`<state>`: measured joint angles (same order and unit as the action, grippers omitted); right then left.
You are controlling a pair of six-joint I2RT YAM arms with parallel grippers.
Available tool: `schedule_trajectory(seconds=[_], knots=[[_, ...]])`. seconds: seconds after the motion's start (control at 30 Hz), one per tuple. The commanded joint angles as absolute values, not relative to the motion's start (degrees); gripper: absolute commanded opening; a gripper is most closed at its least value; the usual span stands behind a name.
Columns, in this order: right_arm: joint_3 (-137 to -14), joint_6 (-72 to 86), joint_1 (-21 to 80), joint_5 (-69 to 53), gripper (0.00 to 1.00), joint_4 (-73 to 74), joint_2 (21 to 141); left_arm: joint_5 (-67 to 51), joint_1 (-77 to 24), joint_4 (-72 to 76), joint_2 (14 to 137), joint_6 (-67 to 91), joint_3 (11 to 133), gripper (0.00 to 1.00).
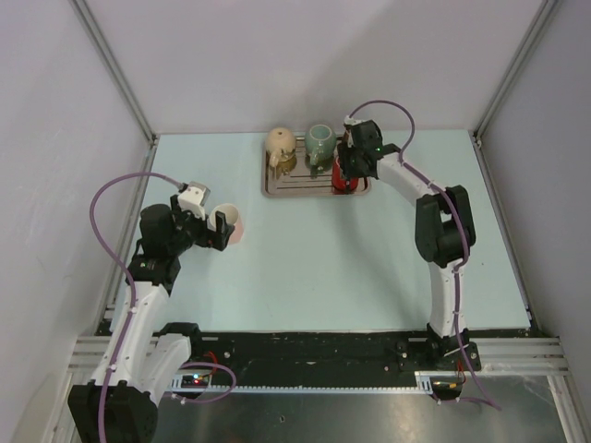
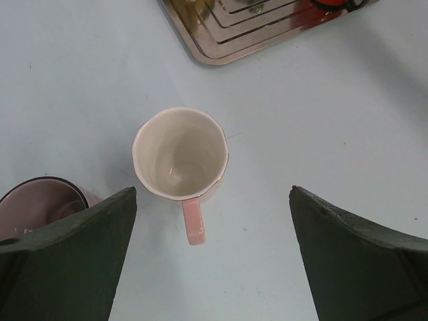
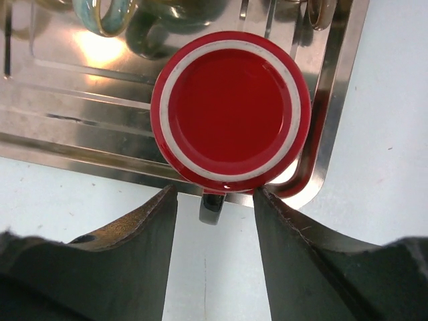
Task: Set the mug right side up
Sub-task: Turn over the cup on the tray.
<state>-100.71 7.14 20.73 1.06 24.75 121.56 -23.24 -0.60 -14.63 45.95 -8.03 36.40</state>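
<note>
The red mug's handle juts past the tray edge, just below and between my right gripper's open fingers, so they will lower and close next.
A pink mug point(image 1: 231, 223) stands mouth up on the table, its white inside point(image 2: 179, 155) showing and its handle point(image 2: 193, 221) pointing toward my left gripper. My left gripper point(image 2: 214, 257) is open and empty, just above and to the left of it. A red mug point(image 3: 231, 110) sits at the tray's near right corner, showing a flat red disc with a white ring, apparently bottom up. Its handle point(image 3: 212, 204) sticks out over the tray edge. My right gripper point(image 3: 215, 241) is open with one finger on each side of that handle, not touching it.
The steel tray point(image 1: 277, 189) at the back centre also holds a teal mug point(image 1: 320, 143) and a beige mug point(image 1: 281, 146). The tray's corner shows in the left wrist view point(image 2: 221, 53). Grey walls and frame rails enclose the table.
</note>
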Motion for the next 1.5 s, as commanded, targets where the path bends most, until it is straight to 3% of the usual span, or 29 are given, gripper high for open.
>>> schedule_trajectory(seconds=[0.0,0.73,0.93,1.13,1.47], knots=[[-105.03,5.59,21.69,5.49,0.54,28.56,124.40,-24.74,-0.18,-12.91,44.98,-8.53,36.04,1.00],[-110.12,4.44,21.94,8.32,0.43,31.54,128.07,-24.68,-0.18,-12.88,45.24,-8.62,36.01,1.00],[-111.23,4.05,22.09,7.85,0.29,32.09,128.87,-24.69,-0.18,-12.91,45.24,-8.77,35.99,1.00],[-112.39,2.23,22.66,9.85,0.03,33.23,129.86,-24.67,-0.18,-12.94,45.12,-8.66,36.03,1.00],[-105.20,-7.57,24.55,12.44,0.00,25.22,124.14,-25.88,-0.18,-12.84,45.61,-8.27,36.33,1.00]])
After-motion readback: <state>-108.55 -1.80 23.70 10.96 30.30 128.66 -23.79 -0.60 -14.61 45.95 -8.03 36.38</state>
